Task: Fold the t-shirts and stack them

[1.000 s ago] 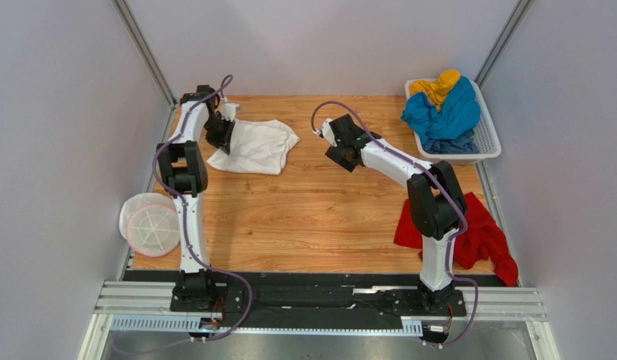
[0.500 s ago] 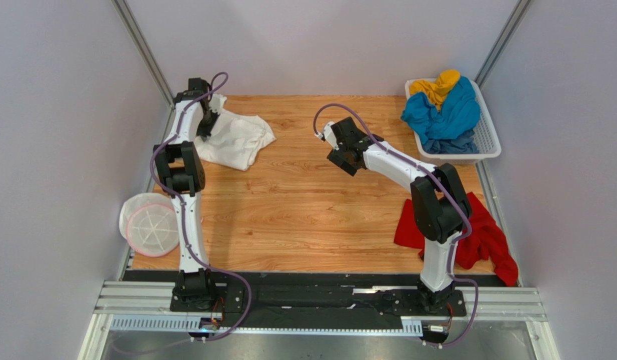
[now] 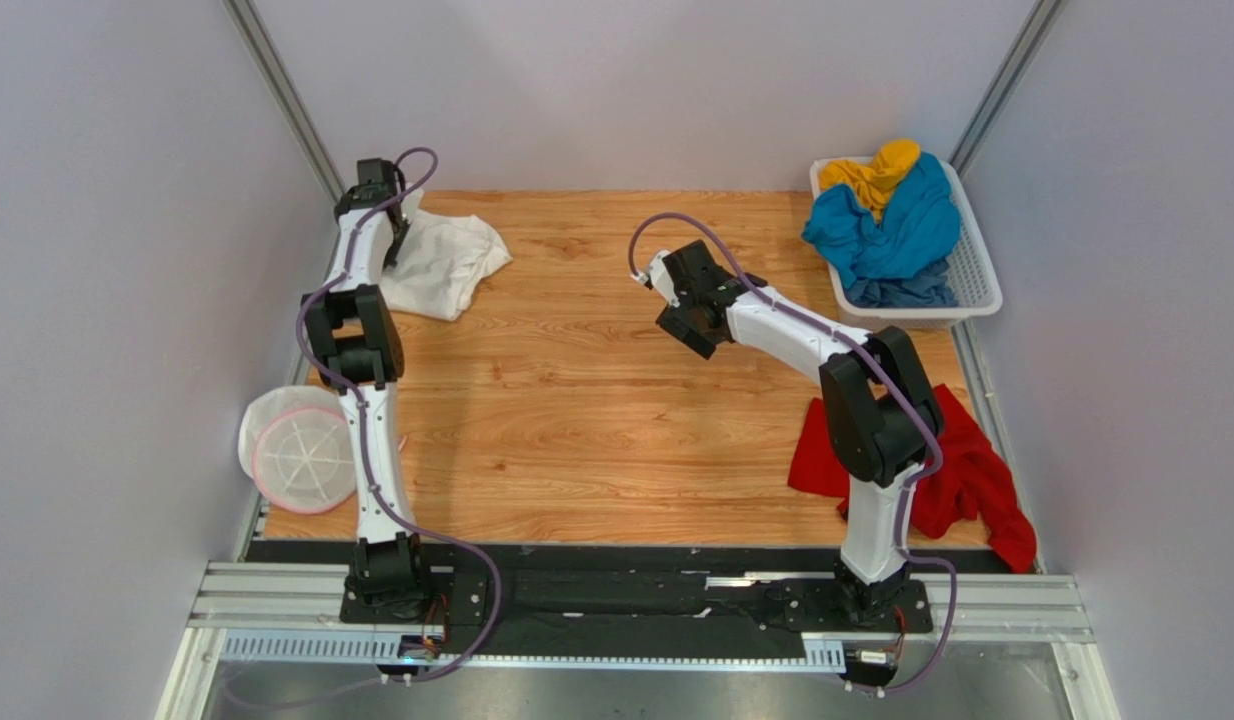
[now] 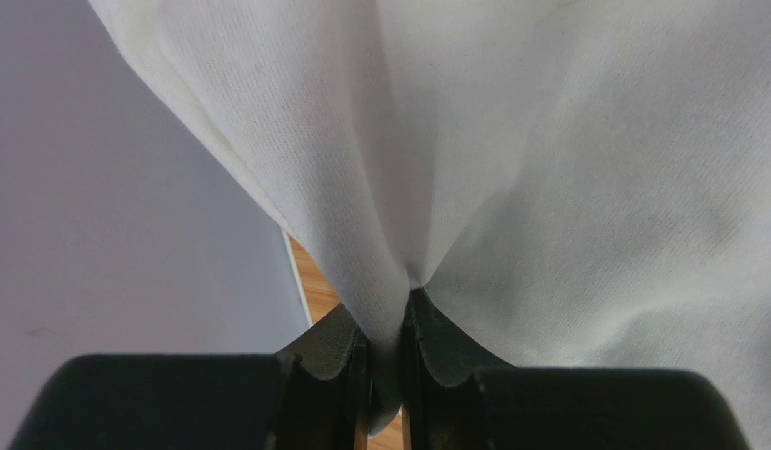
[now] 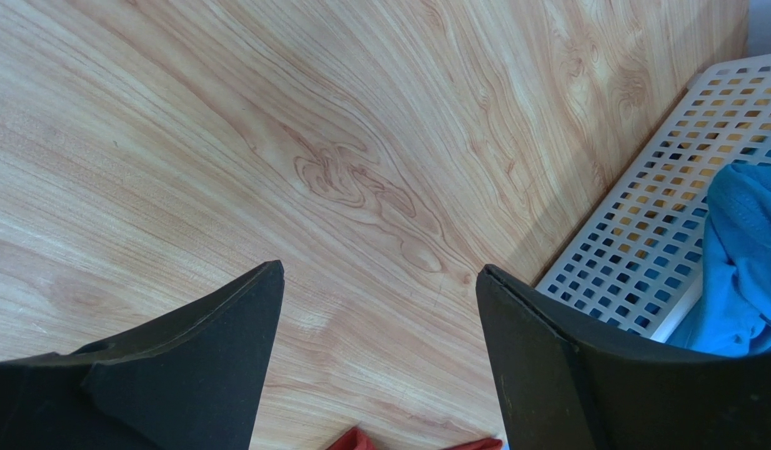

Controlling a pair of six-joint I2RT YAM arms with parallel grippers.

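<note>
I should drag the t-shirt's fold left in the top view with my left gripper next, over the table's wall-side edge, and release it, keeping the table's middle bare.
A white t-shirt [image 3: 446, 263] lies bunched at the far left corner of the wooden table [image 3: 608, 420]. My left gripper [image 3: 393, 228] is shut on a fold of this white t-shirt [image 4: 549, 187]; in the left wrist view the cloth is pinched between the fingertips of the left gripper [image 4: 385, 323]. My right gripper [image 3: 694, 320] hovers open over bare wood near the table's middle, and the right gripper [image 5: 380, 272] holds nothing. A red t-shirt [image 3: 969, 473] lies crumpled at the near right edge. Blue [image 3: 886, 233] and yellow [image 3: 874, 170] t-shirts are heaped in the basket.
A white lattice basket [image 3: 976, 278] stands at the far right corner, and the basket [image 5: 643, 216] also shows in the right wrist view. A round white mesh thing with a pink rim [image 3: 300, 447] sits at the table's near left corner, partly over the edge. Grey walls close in on both sides.
My left gripper has dragged the white t-shirt left and back toward the far left corner, bunching it smaller. The right arm has barely shifted.
</note>
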